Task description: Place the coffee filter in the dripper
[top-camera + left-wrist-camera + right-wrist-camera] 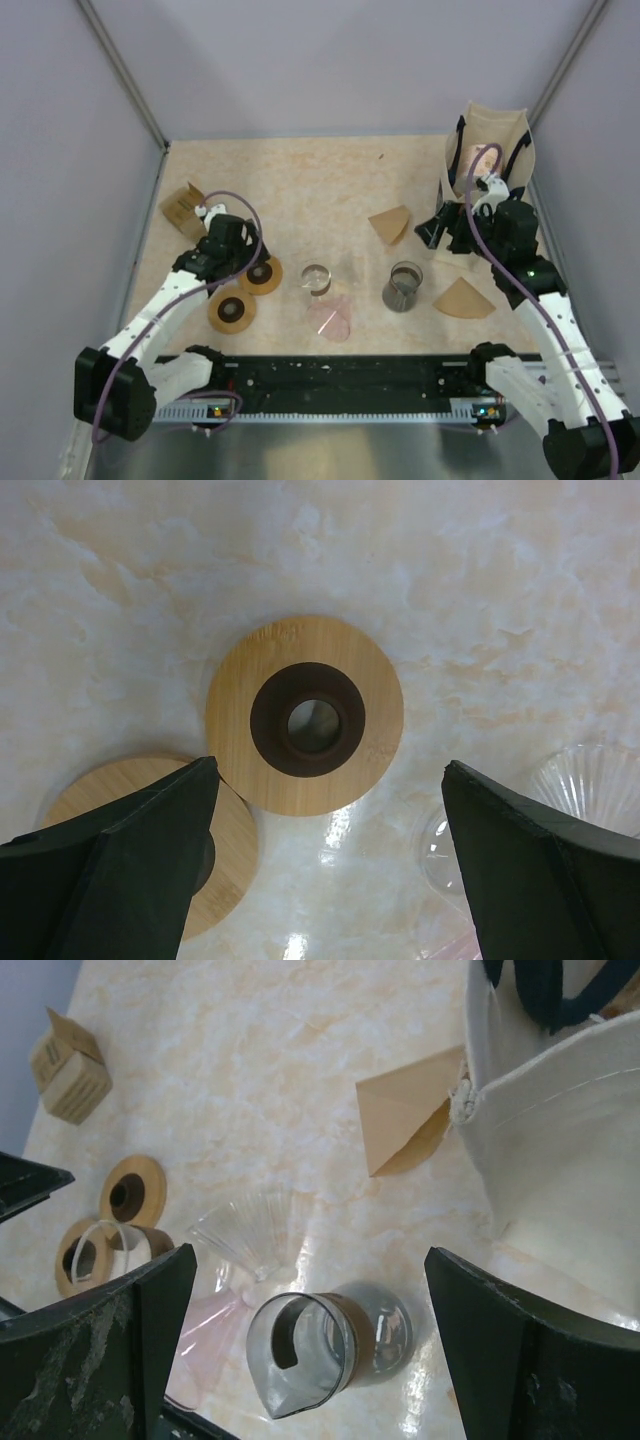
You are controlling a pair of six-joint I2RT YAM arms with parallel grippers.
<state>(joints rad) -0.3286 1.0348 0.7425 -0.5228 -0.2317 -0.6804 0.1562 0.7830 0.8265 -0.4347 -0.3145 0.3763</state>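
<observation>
The far wooden disc's dark centre is hollow. My left gripper will next lower onto the edge of that dark centre, on the side by the other disc.
Two brown paper coffee filters lie flat on the table, one (390,224) behind the grey carafe and one (463,299) at the front right; the first also shows in the right wrist view (405,1110). A clear ribbed dripper (245,1235) lies on its side beside a pink dripper (330,320), and its edge shows in the left wrist view (590,780). My left gripper (235,250) is open and empty above two wooden discs. My right gripper (440,230) is open and empty, hovering between the far filter and the canvas bag.
Two wooden discs with dark centres (305,715) (120,820) lie at the left. A clear glass carafe (316,279) and a grey glass carafe (320,1345) stand mid-table. A canvas bag (488,150) stands at the back right, a small cardboard box (182,210) at the back left.
</observation>
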